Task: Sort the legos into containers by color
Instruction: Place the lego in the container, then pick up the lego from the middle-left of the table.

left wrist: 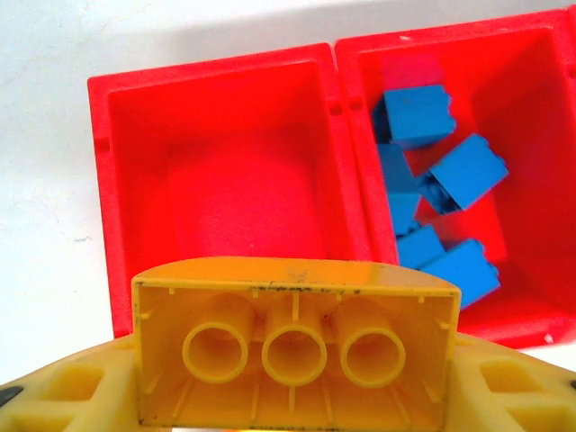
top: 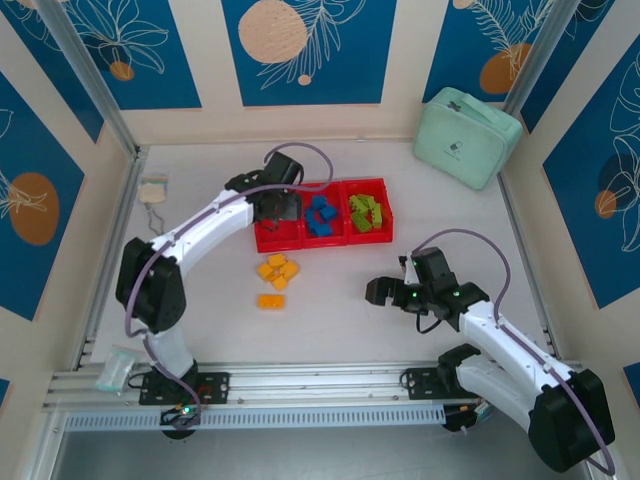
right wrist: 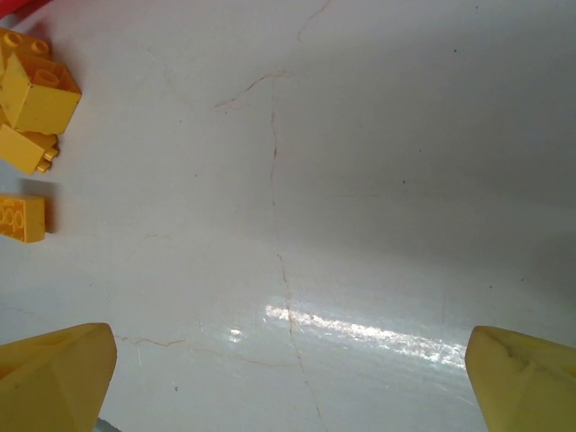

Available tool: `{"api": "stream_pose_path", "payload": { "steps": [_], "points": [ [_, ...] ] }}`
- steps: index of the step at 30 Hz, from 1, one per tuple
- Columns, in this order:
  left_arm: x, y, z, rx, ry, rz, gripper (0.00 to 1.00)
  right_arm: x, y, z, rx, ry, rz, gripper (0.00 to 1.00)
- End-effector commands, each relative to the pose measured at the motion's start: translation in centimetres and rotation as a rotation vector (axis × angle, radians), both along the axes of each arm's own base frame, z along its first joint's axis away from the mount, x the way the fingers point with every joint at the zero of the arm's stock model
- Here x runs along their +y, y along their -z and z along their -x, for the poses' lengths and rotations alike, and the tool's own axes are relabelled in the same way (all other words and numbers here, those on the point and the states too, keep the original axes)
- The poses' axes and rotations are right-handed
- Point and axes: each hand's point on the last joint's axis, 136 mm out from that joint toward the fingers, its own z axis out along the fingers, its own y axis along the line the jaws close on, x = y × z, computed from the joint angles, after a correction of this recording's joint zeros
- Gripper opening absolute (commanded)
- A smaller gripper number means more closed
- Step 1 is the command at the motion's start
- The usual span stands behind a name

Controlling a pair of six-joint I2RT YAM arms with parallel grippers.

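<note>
The empty section of the red tray beside the blue legos lies below. My left gripper next needs to lower the yellow lego into it and release it.
A yellow lego (left wrist: 292, 346) is clamped, hollow underside toward the camera, in my left gripper (left wrist: 292, 396), which hangs over the left compartment (left wrist: 234, 171) of the red tray (top: 300, 240). That compartment looks bare inside. Several blue legos (left wrist: 432, 193) lie in the middle compartment (top: 320, 215), and green legos (top: 366, 212) fill the right one. More yellow legos (top: 278, 268) sit loose on the table below the tray, one (top: 270, 301) apart from them. My right gripper (top: 385, 290) stands open low over bare table, its fingers (right wrist: 54, 378) wide apart, right of the yellow legos (right wrist: 31, 99).
A mint-green zippered case (top: 467, 137) leans in the far right corner. A small beige item (top: 152, 190) lies by the left wall and a plastic bag (top: 115, 370) near the left arm's base. Walls close in the table on three sides.
</note>
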Motion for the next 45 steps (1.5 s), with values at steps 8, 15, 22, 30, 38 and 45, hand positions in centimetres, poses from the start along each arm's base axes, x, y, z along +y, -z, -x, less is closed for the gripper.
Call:
{"api": "stream_pose_path", "payload": {
  "steps": [8, 15, 22, 30, 38, 45],
  "points": [
    [-0.5, 4.0, -1.8, 0.117, 0.015, -0.009, 0.47, 1.5, 0.2, -0.5, 0.018, -0.079, -0.045, 1.00],
    [0.1, 3.0, -1.6, 0.085, -0.010, 0.004, 0.68, 3.6, -2.0, -1.4, 0.037, -0.155, -0.090, 0.99],
    [1.0, 1.4, 0.4, 0.053, -0.007, 0.037, 0.79, 5.0, -2.9, -1.0, 0.045, -0.198, -0.114, 0.99],
    [1.2, -0.3, 6.2, 0.008, 0.048, 0.132, 0.90, 5.2, -2.6, -1.0, 0.044, -0.181, -0.112, 0.99],
    [4.5, 2.4, 14.0, 0.058, -0.029, 0.099, 0.99, 7.1, -3.3, -2.3, 0.065, -0.248, -0.099, 0.99],
    [5.5, 5.6, 18.2, 0.081, -0.072, 0.139, 0.99, 9.3, -3.3, -2.3, 0.070, -0.298, -0.057, 0.99]
  ]
}}
